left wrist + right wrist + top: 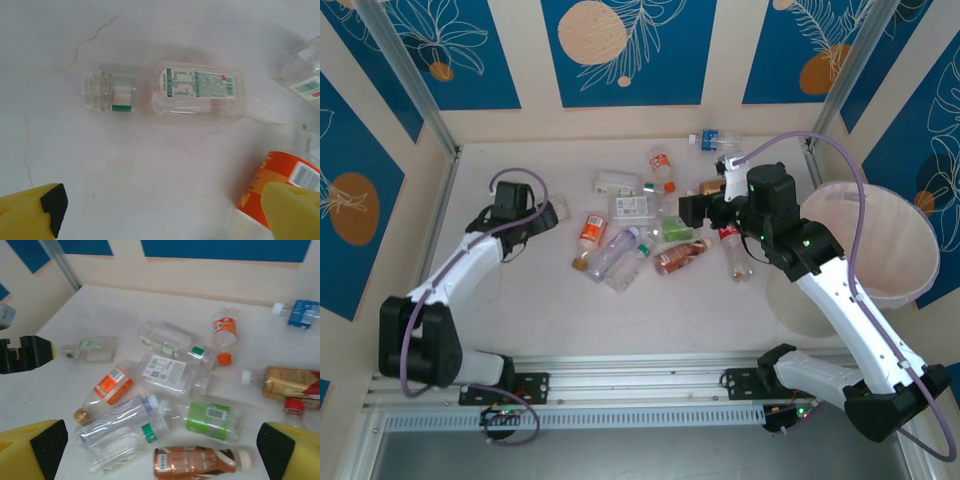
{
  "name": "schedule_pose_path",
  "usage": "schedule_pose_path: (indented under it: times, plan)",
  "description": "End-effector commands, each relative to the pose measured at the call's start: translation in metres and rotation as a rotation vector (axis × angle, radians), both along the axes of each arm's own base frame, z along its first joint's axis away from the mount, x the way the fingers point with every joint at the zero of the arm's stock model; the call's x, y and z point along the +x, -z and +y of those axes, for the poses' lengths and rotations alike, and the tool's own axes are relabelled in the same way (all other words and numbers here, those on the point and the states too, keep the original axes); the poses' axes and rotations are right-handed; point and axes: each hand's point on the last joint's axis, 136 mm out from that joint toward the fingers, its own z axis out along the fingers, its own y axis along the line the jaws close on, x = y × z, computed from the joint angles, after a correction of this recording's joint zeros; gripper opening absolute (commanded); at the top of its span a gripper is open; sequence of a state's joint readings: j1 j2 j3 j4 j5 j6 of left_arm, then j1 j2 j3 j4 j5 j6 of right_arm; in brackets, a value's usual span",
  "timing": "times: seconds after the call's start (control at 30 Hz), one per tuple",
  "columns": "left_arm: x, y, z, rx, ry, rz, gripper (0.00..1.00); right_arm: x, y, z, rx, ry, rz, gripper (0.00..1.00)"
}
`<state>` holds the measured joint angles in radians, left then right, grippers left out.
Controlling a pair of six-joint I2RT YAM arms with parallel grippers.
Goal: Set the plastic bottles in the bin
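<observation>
The bottle lies crosswise beyond my fingers. My left gripper will go down and turn until its fingers are on both sides of the capless neck of the clear bottle.
Several plastic bottles lie scattered mid-table. My left gripper hovers open over a clear capless bottle with a white and green label; that bottle lies flat beyond its yellow fingertips. An orange-labelled bottle lies beside its right finger. My right gripper stands open above the pile, looking down on a brown bottle, a green-labelled bottle, two clear bottles and a flat clear bottle. The pale bin stands at the right, behind the right arm.
A blue-labelled bottle and an orange-capped bottle lie near the back wall. A red-capped bottle lies under the right wrist. Metal posts stand in both back corners. Bare table stretches in front of the pile.
</observation>
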<state>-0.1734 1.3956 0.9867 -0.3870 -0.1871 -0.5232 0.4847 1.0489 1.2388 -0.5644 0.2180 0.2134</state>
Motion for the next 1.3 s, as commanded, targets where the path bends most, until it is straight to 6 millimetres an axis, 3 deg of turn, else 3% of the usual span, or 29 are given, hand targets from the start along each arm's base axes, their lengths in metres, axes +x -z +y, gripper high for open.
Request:
schedule_pose_path:
  times: [0.0,0.13,0.27,0.33,0.43,0.53,0.77,0.9,1.0,1.27]
  plan:
    - [-0.003,0.021,0.007,0.046,0.074,0.14,1.0,0.005,-0.01,-0.017,-0.04,0.085,-0.072,0.99]
    - [0.011,0.034,0.016,0.02,0.1,0.177,1.0,0.001,-0.013,-0.022,-0.033,0.104,-0.088,0.99]
    - [0.028,0.028,0.015,-0.064,0.087,0.157,1.0,-0.001,-0.011,-0.027,-0.037,0.121,-0.092,0.99]
    - [0.038,0.017,0.006,-0.039,0.2,0.11,1.0,0.0,-0.007,-0.029,-0.047,0.126,-0.092,0.99]
    - [0.045,0.009,0.005,0.149,0.473,0.103,1.0,0.001,-0.004,-0.029,-0.065,0.124,-0.095,0.99]
    - [0.051,0.02,0.017,0.269,0.629,0.141,1.0,0.006,-0.004,-0.029,-0.094,0.115,-0.116,0.99]
    - [0.047,0.041,0.002,0.317,0.997,0.128,1.0,0.014,-0.009,-0.029,-0.12,0.104,-0.13,0.99]
    - [0.074,0.053,0.026,0.45,0.96,0.122,1.0,0.014,-0.004,-0.031,-0.128,0.106,-0.12,0.99]
    - [0.087,0.068,0.032,0.494,0.969,0.114,1.0,0.014,-0.001,-0.033,-0.132,0.115,-0.112,0.99]
    - [0.072,0.119,0.049,0.548,1.049,0.272,0.99,0.008,0.001,-0.043,-0.15,0.143,-0.105,0.99]
